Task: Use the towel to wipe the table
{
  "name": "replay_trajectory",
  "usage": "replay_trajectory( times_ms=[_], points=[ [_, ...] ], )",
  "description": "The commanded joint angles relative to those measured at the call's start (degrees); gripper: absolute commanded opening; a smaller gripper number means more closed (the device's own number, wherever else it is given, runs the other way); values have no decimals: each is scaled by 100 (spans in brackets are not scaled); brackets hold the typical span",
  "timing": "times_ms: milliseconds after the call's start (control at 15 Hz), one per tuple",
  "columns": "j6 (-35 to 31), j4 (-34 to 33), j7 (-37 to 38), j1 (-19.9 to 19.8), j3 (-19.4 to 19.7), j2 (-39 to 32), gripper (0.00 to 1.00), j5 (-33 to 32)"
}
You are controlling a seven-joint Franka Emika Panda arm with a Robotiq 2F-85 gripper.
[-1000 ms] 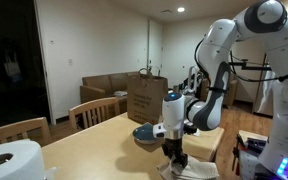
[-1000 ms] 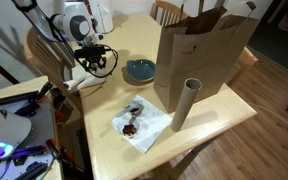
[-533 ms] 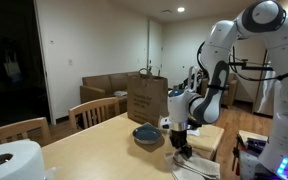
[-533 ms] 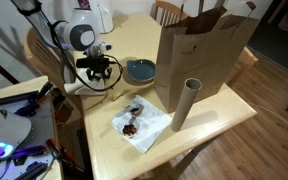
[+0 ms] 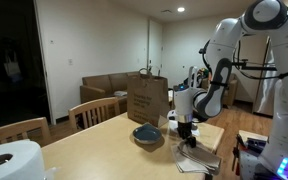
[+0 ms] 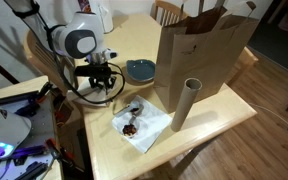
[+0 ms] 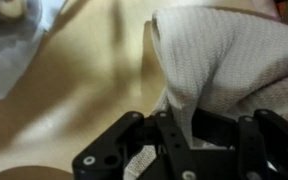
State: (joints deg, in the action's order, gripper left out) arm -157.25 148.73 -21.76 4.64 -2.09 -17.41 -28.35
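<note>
I will slide my gripper low to its left in the wrist view next and keep hold of the towel, because the bare wood beside the blue bowl lies open there.
A white waffle-weave towel (image 7: pixel 229 70) is bunched between my gripper's black fingers (image 7: pixel 189 120), which are shut on it. In an exterior view the gripper (image 6: pixel 102 84) is low over the light wooden table (image 6: pixel 214 125) near its edge, to the left of the blue bowl (image 6: pixel 139 70) and the napkin (image 6: pixel 144 122); the towel shows under it there. In an exterior view the gripper (image 5: pixel 187 135) holds the towel (image 5: pixel 194 160) just above the table beside the bowl (image 5: pixel 147 135).
A white napkin carrying brown scraps also shows in the wrist view (image 7: pixel 14 45). A large brown paper bag (image 6: pixel 199 50) and an upright cardboard tube (image 6: pixel 184 105) stand behind it. A paper towel roll (image 5: pixel 9 160) and wooden chairs (image 5: pixel 96 110) are nearby.
My gripper has slid with the towel along the table, away from the bowl's far side and closer to the napkin.
</note>
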Motion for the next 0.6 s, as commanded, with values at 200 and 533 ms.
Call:
replay_trajectory(
  times_ms=[200,533],
  points=[
    [176,607,817,-108,884,937,3,-979],
    [-125,500,831,-307,862,744,3,-1322]
  ],
)
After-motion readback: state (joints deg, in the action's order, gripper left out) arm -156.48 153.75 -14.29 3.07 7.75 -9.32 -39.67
